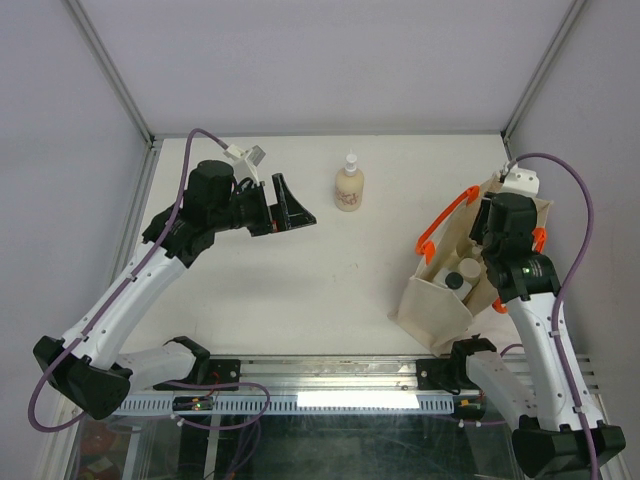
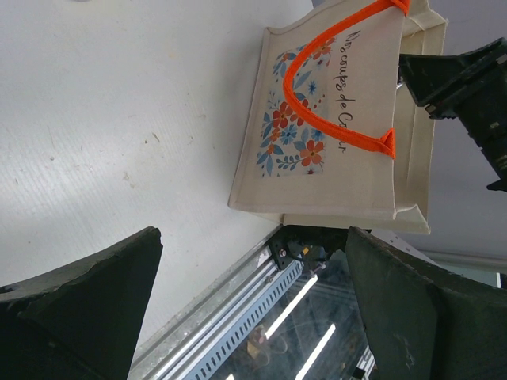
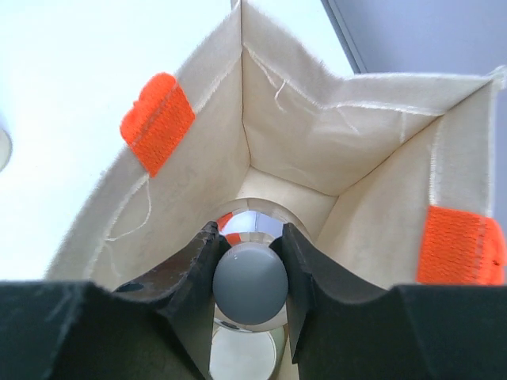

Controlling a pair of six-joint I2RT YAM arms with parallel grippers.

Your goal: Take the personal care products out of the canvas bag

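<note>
The right gripper lifts up out of the bag (image 1: 432, 305) next, then goes down toward the tabletop beside the cream pump bottle, because that spot is bare.
The canvas bag (image 1: 432, 305) stands open at the right of the table, with orange handles (image 1: 443, 220). My right gripper (image 1: 486, 258) reaches down into it. In the right wrist view its jaws (image 3: 249, 236) are shut on the round grey top of the small silver-capped bottle (image 3: 249, 285), inside the bag (image 3: 293, 134). A whitish cap (image 3: 244, 356) lies below it. From above, a dark cap (image 1: 470, 268) and a white cap (image 1: 454, 281) show in the bag. The cream pump bottle (image 1: 349, 188) stands on the table at the back. My left gripper (image 1: 287, 206) is open and empty, left of it.
The left wrist view shows my left gripper (image 2: 253, 317) wide open, the bag's flowered side (image 2: 333, 127) and the right arm (image 2: 467, 79) beyond it. The metal rail (image 1: 330, 372) runs along the near edge. Cage walls and posts stand at the back and sides.
</note>
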